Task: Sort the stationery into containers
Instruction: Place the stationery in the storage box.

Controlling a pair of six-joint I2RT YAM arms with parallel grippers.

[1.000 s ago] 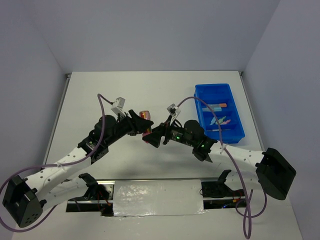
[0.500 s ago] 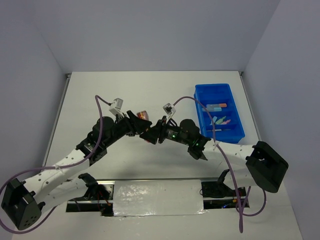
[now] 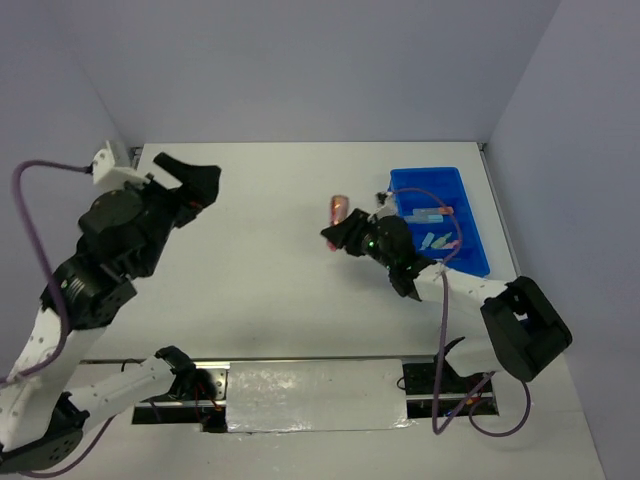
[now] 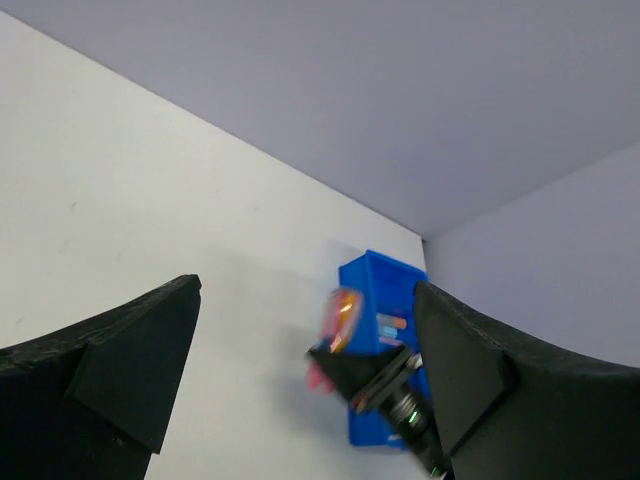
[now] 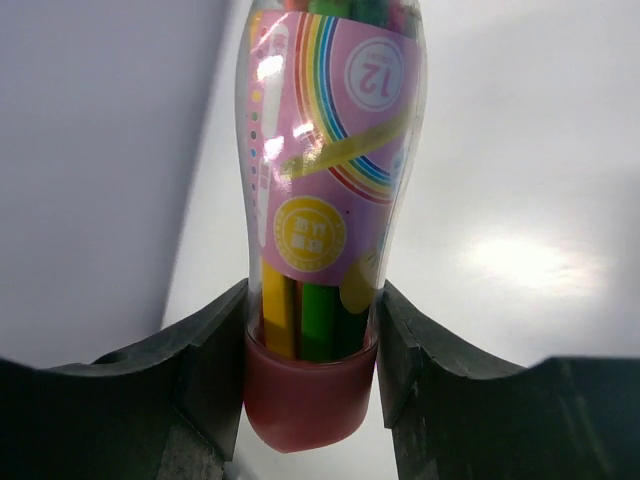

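Observation:
My right gripper swings outward over the tray's far section next, since it is empty, then turns the pen case crosswise and lowers to release it.
A clear bottle-shaped case of coloured pens with a pink base sits between my right gripper's fingers, which press on its lower end. The top view has that pen case sticking up and left from my right gripper, just left of the blue tray. Several small pieces of stationery lie in the tray's compartments. My left gripper is raised at the far left, open and empty. Between its wide jaws, the left wrist view shows the distant pen case and tray.
The white table is walled in by pale panels at the back and both sides. The tray stands close to the right wall. The right arm's purple cable loops near the tray's front end.
My left gripper has let go of the pen case, opened wide and swung up to the far left. My right gripper has closed on the case and carried it right, towards the tray.

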